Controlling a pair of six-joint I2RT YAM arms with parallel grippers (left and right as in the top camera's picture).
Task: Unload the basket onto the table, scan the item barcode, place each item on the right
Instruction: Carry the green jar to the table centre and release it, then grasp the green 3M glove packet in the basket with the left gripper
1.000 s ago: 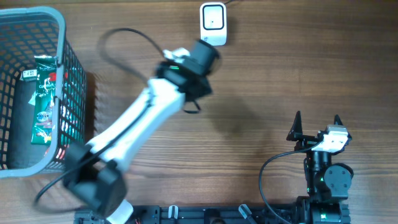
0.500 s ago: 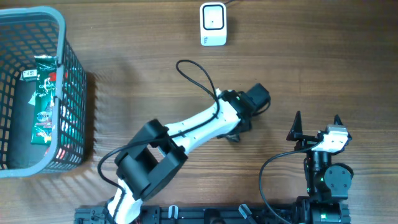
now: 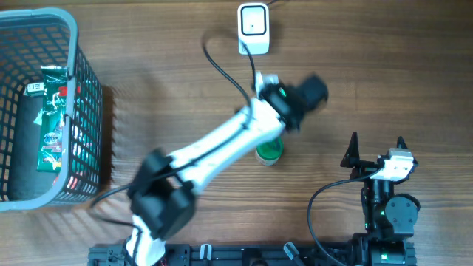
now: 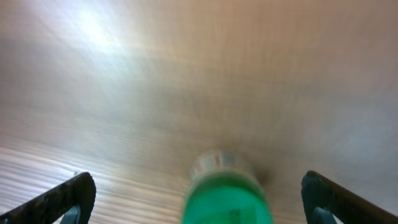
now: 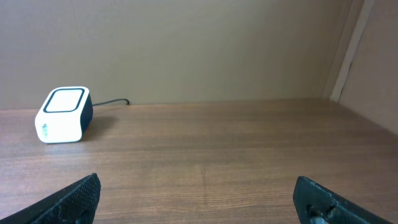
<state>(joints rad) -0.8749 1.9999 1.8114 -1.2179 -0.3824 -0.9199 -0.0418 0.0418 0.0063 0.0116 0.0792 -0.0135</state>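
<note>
My left gripper swings over the basket's side and down onto the green glove packet inside next, since the packet lies to its left in the overhead view.
The item is a small container with a green top (image 3: 270, 152); it stands on the wooden table, partly under my left arm. In the left wrist view the green item (image 4: 227, 196) is blurred at the bottom centre, between the two fingers and touching neither. My left gripper (image 4: 199, 191) is open wide, and from overhead the left gripper (image 3: 309, 93) is a blur above the table, right of the item. The white barcode scanner (image 3: 253, 28) sits at the far edge, and the scanner (image 5: 62, 114) also shows in the right wrist view. My right gripper (image 3: 376, 146) rests open and empty at the near right.
A grey wire basket (image 3: 72, 74) stands at the far left with a green glove packet (image 3: 53, 118) inside. The scanner's cable (image 3: 277, 4) runs off the far edge. A black cable (image 3: 222, 70) loops from my left arm over the table.
My left arm swung from beside the scanner toward the table's right middle. Its jaws then opened, the green item now stands free on the table, and the gripper has drawn away from it.
</note>
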